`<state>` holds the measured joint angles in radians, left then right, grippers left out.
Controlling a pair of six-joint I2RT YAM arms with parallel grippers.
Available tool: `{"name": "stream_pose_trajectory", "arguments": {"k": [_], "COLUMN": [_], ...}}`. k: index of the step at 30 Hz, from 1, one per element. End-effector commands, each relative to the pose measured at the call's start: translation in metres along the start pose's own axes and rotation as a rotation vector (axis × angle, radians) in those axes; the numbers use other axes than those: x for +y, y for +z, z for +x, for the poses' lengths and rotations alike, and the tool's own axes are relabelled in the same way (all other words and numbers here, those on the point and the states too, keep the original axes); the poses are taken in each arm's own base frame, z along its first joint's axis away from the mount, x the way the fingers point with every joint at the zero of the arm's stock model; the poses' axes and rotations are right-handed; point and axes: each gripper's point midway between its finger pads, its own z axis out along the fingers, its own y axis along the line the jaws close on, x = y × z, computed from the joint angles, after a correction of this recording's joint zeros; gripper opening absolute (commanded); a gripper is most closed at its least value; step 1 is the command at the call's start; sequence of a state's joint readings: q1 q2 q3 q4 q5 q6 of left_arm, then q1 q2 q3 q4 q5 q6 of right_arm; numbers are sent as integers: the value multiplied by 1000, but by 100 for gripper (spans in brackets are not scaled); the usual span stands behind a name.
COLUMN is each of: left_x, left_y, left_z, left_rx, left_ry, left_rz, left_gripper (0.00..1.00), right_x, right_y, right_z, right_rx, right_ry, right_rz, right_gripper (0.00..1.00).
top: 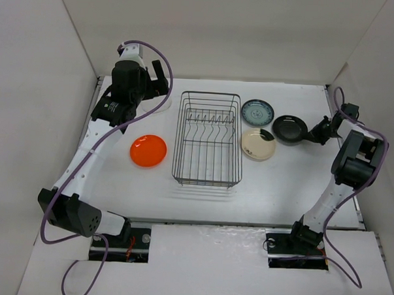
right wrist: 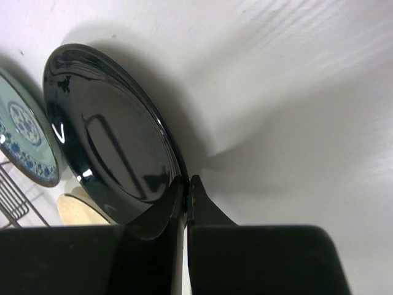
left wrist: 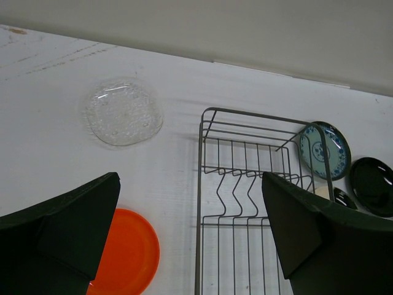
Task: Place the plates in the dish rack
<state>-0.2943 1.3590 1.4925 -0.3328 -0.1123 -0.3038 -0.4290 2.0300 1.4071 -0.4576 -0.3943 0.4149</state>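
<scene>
My right gripper is to lift next, bring the black plate over, lower it into the rack slot beside the beige plate and let go, because the rack (top: pixel 180 137) is empty.
The dish rack (top: pixel 180 137) stands empty in the middle of the table. The orange plate (top: pixel 148 150) lies to its left. The teal patterned plate (top: pixel 257 112) and the beige plate (top: pixel 258 144) lie to its right. My right gripper (top: pixel 312 135) is shut on the right rim of the glossy black plate (top: pixel 290 129); the wrist view shows the fingertips (right wrist: pixel 179 192) pinching that rim (right wrist: pixel 110 129), with a shadow beneath. My left gripper (top: pixel 157 77) is open and empty, raised at the back left. The clear plate (left wrist: pixel 124 114) lies flat on the table beyond it.
White walls enclose the table at the back and on both sides. The left wrist view also shows the orange plate (left wrist: pixel 126 252), the rack's far end (left wrist: pixel 201 184), the teal plate (left wrist: pixel 324 150) and the black plate (left wrist: pixel 373 186). The right wrist view shows the teal plate (right wrist: pixel 24 138).
</scene>
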Motion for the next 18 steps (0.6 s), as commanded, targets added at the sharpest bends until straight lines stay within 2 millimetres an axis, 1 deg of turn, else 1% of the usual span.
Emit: {"name": "stream_pose_trajectory", "arguments": {"k": [1,2,4,5,6,7,8,9,10,11,12,13,14,15,16,17,18], "left_x": [-4,-4,-4,-4,-4,-4,-4,-2,-2,-2,-2,-2,-1,-1,-1,1,1], "left_y": [-6,-6,-6,-6,-6,-6,-6,-6,-6,-6,-6,-6,-6,-6,-6,-7,-7], "left_z": [-16,-16,-16,-16,-16,-16,-16,-16,-16,-16,-16,-16,-17,-17,-17,-19,-19], "left_rx": [-55,-55,-55,-55,-55,-55,-55,-58,-59,-59,-59,-59,-62,-62,-62,-67,-67], "left_ry": [-7,-7,-7,-7,-7,-7,-7,-7,-7,-7,-7,-7,-7,-7,-7,-8,-8], "left_rz": [20,20,20,20,20,20,20,12,12,12,12,12,2,2,2,-10,-10], "left_gripper": [100,100,100,100,100,100,100,100,100,100,100,100,100,100,100,100,100], "right_x": [4,5,15,28,34,42,58,66,79,97,107,123,142,147,153,171,183], "right_y": [-38,-47,-66,-86,-98,-105,-128,-133,-140,-160,-167,-171,-185,-195,-201,-201,-212], "right_z": [-28,-35,-44,-50,-56,-54,-60,-55,-52,-51,-48,-40,-32,-35,-32,-19,-16], "right_rx": [-151,-188,-245,-297,-336,-353,-414,-425,-451,-506,-529,-554,-595,-615,-642,-633,-646], "right_ry": [7,12,17,21,22,7,-3,-20,-48,-77,-96,-128,-159,-161,-168,-202,-225], "right_rz": [101,118,109,80,67,51,2,-7,-3,-29,-32,-26,-36,-50,-32,-42,-36], "right_gripper": [0,0,0,0,0,0,0,0,0,0,0,0,0,0,0,0,0]}}
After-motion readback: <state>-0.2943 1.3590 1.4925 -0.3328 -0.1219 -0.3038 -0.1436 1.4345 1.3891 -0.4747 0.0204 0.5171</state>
